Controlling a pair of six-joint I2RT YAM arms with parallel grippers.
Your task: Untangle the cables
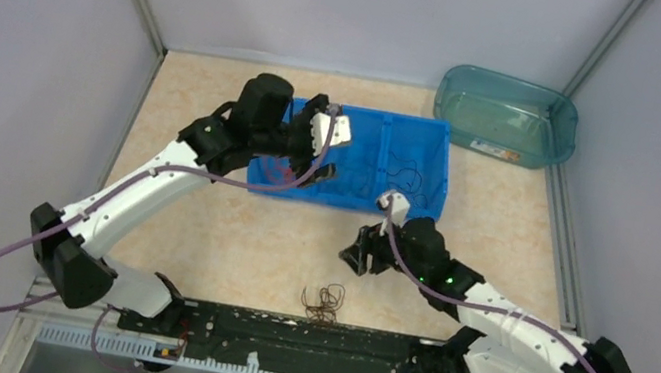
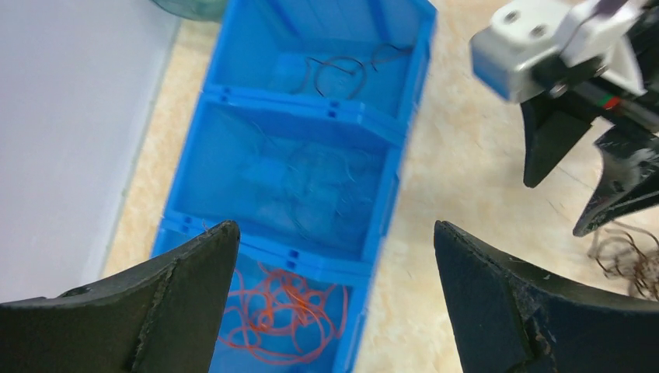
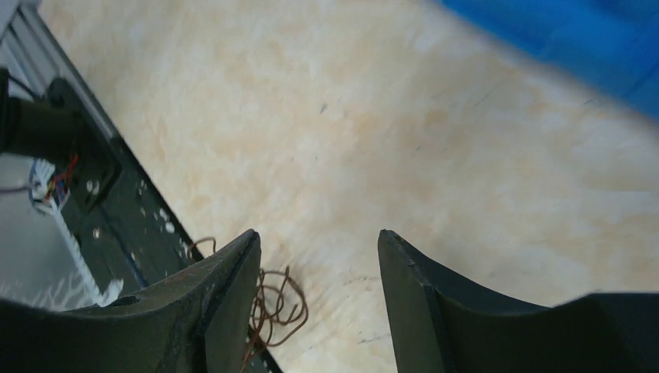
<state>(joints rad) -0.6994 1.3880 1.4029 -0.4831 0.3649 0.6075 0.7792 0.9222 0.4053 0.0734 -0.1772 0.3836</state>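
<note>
The tangle lies below my right gripper, nearer the front bar. My right gripper will next move down and back onto the tangle's far edge (image 1: 336, 290) (image 3: 298, 294), where a loop sticks out.
A small tangle of dark brown cables (image 1: 323, 302) lies on the table by the front rail; it also shows in the right wrist view (image 3: 276, 303) and the left wrist view (image 2: 622, 256). A blue three-compartment bin (image 1: 441, 170) holds orange-red cables (image 2: 280, 315) in its left compartment, faint blue wires (image 2: 319, 183) in the middle and dark cables (image 2: 342, 70) in the right. My left gripper (image 2: 334, 225) is open and empty above the orange-red compartment. My right gripper (image 3: 319, 233) is open and empty, above the table just beyond the dark tangle.
A teal transparent tub (image 1: 506, 115) stands at the back right. The black front rail (image 3: 101, 202) runs along the table's near edge, right beside the tangle. Grey walls close the left, back and right sides.
</note>
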